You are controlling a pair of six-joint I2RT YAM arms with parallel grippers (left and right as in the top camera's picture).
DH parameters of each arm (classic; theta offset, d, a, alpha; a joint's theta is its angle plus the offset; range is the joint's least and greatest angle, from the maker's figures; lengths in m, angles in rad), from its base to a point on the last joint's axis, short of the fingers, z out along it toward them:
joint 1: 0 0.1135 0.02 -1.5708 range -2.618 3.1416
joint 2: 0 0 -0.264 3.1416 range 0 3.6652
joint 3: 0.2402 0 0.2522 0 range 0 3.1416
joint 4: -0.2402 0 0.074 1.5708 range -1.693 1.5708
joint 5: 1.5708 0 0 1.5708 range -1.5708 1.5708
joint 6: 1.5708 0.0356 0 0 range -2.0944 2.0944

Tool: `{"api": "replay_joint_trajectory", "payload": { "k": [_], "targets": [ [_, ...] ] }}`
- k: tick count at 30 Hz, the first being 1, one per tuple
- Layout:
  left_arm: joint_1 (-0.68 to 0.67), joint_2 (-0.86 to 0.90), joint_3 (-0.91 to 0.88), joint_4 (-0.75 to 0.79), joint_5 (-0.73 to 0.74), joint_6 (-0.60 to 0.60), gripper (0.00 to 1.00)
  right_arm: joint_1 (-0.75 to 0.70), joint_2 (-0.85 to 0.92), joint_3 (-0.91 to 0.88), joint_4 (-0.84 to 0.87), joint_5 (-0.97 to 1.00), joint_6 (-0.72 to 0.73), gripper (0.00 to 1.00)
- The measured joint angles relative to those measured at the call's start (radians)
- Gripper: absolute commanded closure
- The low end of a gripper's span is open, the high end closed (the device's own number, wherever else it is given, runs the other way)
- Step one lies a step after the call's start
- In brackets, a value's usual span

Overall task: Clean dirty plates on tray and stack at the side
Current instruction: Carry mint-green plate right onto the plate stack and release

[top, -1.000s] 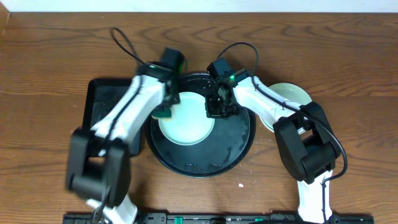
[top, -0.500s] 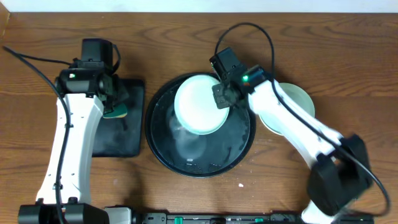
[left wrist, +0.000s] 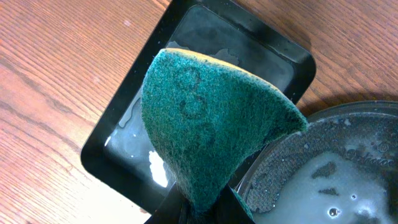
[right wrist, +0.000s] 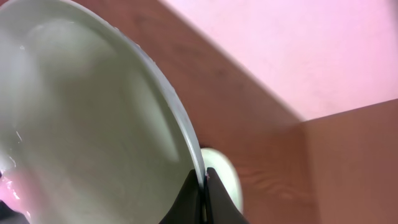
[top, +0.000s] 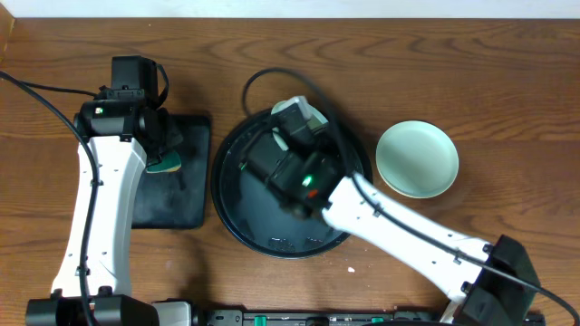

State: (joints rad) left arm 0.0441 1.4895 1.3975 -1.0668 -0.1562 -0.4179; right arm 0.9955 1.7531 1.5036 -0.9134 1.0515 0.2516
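Observation:
The right gripper levels the tilted plate next and carries it past the round tray [top: 227, 217], down onto the mint plate. Then it releases it, since that already lies aside.
My right gripper [right wrist: 204, 186] is shut on the rim of a pale aqua plate [right wrist: 93, 124] and holds it tilted on edge, high above the round black tray [top: 227, 217]. From overhead only a sliver of this plate [top: 294, 108] shows past the raised right arm. Another mint plate [top: 417, 158] lies on the table to the right of the tray, and it also shows small in the right wrist view [right wrist: 222, 180]. My left gripper [left wrist: 205, 208] is shut on a green sponge [left wrist: 211, 118] above the rectangular tray [top: 181, 204]. The pale yellow plate is not visible.
The round tray [left wrist: 323, 168] holds a little water. The rectangular black tray [left wrist: 124, 143] also has wet patches. The raised right arm hides much of the round tray from overhead. Bare wooden table lies all around.
My right arm has lifted the plate off the round tray and risen high toward the camera, uncovering the mint plate at the right. My left arm has risen and moved left, still holding the sponge.

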Motion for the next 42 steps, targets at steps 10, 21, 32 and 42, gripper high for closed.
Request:
{"api": "replay_joint_trajectory", "payload": {
  "k": [10,21,32,42],
  "targets": [
    [0.000,0.001,0.000,0.000,0.000,0.000,0.92,0.080,0.000,0.000,0.002,0.336,0.000,0.99],
    [0.000,0.001,0.000,-0.001,0.009,0.000,0.93,-0.053,-0.002,-0.024,0.009,-0.199,0.004,0.99],
    [0.000,0.001,0.000,-0.004,0.019,0.001,0.92,-0.403,-0.015,-0.054,0.086,-1.093,-0.023,0.99],
    [0.000,0.001,-0.008,-0.003,0.020,0.003,0.92,-0.867,-0.108,-0.055,-0.070,-1.303,-0.033,0.99]
  ]
}}
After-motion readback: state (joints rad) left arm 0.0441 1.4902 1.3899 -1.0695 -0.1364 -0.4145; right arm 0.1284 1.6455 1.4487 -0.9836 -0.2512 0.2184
